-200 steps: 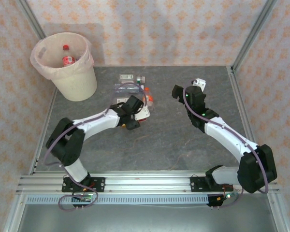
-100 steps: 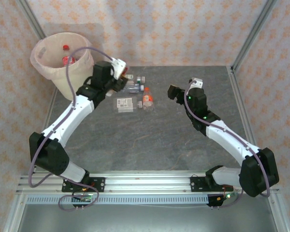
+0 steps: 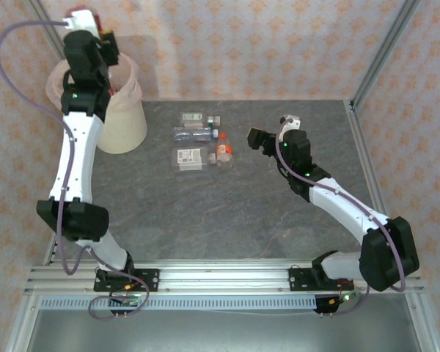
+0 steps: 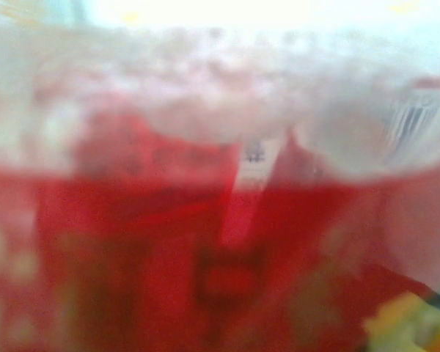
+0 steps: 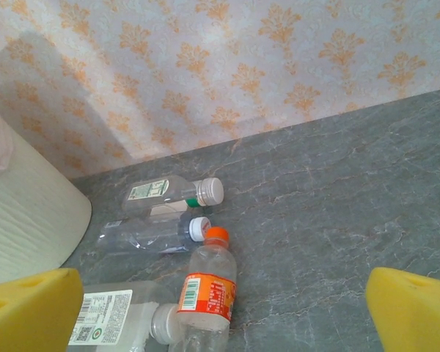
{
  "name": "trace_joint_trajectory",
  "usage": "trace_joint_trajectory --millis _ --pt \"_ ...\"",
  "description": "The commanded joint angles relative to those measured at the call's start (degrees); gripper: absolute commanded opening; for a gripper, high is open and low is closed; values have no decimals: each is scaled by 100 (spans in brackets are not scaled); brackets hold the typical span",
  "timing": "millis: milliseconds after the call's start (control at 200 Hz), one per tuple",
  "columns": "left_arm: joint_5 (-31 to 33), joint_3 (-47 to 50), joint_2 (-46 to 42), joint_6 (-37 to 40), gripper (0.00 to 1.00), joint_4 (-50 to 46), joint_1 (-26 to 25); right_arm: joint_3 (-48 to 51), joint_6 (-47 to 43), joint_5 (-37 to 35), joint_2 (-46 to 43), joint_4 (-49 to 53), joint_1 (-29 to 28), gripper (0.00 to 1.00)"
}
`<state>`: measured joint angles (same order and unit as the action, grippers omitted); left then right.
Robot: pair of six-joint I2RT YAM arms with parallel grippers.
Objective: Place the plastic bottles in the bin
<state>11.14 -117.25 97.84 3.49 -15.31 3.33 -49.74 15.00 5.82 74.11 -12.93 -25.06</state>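
Observation:
I will lower my left gripper toward the opening of the cream-white bin [image 3: 125,126], lined and below it, and release the red-labelled bottle there.
My left gripper [image 3: 107,45] is raised over the cream-white bin [image 3: 125,126] at the far left, shut on a red-labelled bottle [image 4: 205,242] that blurs across the left wrist view; the pinkish liner [image 4: 205,95] shows behind it. Several bottles lie on the table. There is a green-labelled one [image 5: 172,192], a clear crushed one [image 5: 150,233], an orange-capped one [image 5: 209,290] and a white-labelled one [image 5: 117,315]. My right gripper [image 3: 255,138] hangs just right of the orange bottle [image 3: 224,149], open, with its yellow pads [image 5: 29,312] wide apart and nothing between them.
The bin's side [image 5: 22,213] stands at the left of the right wrist view. Patterned walls and metal frame posts [image 3: 378,51] enclose the grey table [image 3: 227,213]. Bare table stretches in front of and to the right of the bottles.
My left arm swung from the bottle pile up and left to above the bin. My right gripper crept slightly left toward the orange bottle.

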Motion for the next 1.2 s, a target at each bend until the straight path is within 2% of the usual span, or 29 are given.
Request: trace_joint_trajectory --millis 0,75,150,345,575,656,746,896,956,1051,1196 --pt "999 -942 721 -157 49 -911 346 -176 83 72 1 -131 10 99" --pt "1382 -1075 971 -28 49 -880 540 -194 80 102 -12 -109 11 99" --pt "1371 -1239 1287 -2 50 -1010 776 -236 60 89 -27 -46 6 99" --pt "1458 -2370 2318 249 50 -2052 1204 -343 -21 51 -101 130 2 99" --pt "974 -2726 2783 452 56 -2500 1231 -404 51 12 -52 141 9 99" --pt "975 -2793 2810 434 61 -2615 1226 -438 86 55 -6 142 9 99" --pt "1050 -2796 2763 425 78 -2652 1216 -457 103 77 32 142 9 99" --pt "1028 -2805 2616 408 96 -2698 1182 -467 108 52 51 157 7 99" --pt "995 -2807 2568 383 100 -2705 1141 -471 130 50 70 144 4 99" --pt "763 -2810 2506 298 100 -2769 1087 -476 154 -26 86 208 3 99" --pt "-9 -2812 2416 23 100 -2970 960 -553 190 -248 152 415 10 99"
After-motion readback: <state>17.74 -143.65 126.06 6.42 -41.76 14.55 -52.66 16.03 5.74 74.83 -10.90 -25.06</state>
